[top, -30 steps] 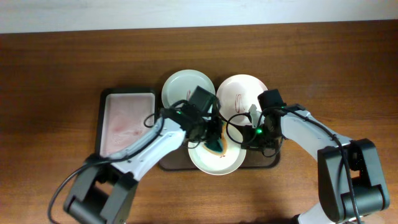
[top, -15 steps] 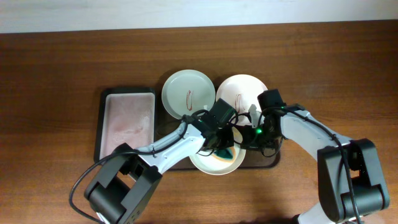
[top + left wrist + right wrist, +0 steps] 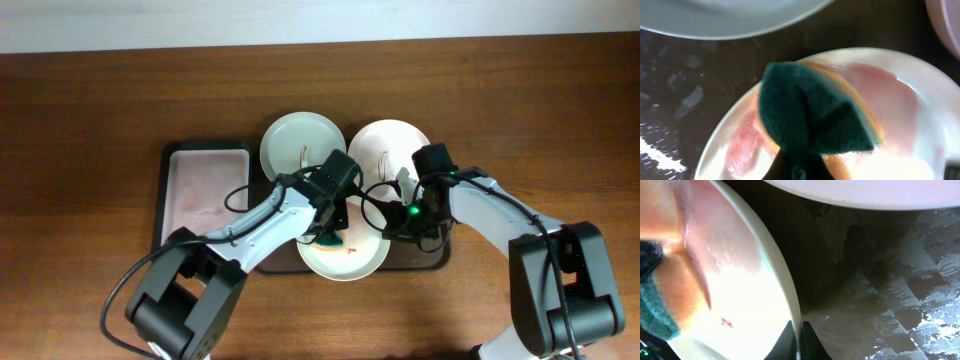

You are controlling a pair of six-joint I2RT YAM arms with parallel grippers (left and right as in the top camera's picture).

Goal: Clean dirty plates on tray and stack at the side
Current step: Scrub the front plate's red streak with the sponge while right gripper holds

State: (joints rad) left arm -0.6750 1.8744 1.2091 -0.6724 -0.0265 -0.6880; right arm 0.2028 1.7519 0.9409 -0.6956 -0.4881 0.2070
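Observation:
The sponge tray (image 3: 212,206) is empty, so next my left gripper needs to go up, left in the overhead view, down onto it and release the sponge.
Three plates lie on the dark brown tray (image 3: 436,262): a pale green one (image 3: 300,135) and a white one (image 3: 392,140) at the back, each with a red squiggle, and a white front plate (image 3: 355,262). My left gripper (image 3: 331,232) is shut on a green-and-orange sponge (image 3: 810,117) pressed on the front plate (image 3: 900,150), where pink sauce smears (image 3: 747,142) show. My right gripper (image 3: 799,336) is shut on that plate's right rim (image 3: 790,295), one finger on each side. A small red mark (image 3: 727,323) stays on the plate.
A black-rimmed pinkish sponge tray (image 3: 205,190) lies left of the brown tray, touching it. Bare wooden table (image 3: 540,100) stretches to the right and behind. Both arms crowd the tray's front half.
My left gripper swept the sponge first right, then back left across the front plate. The right gripper stayed at the plate's rim.

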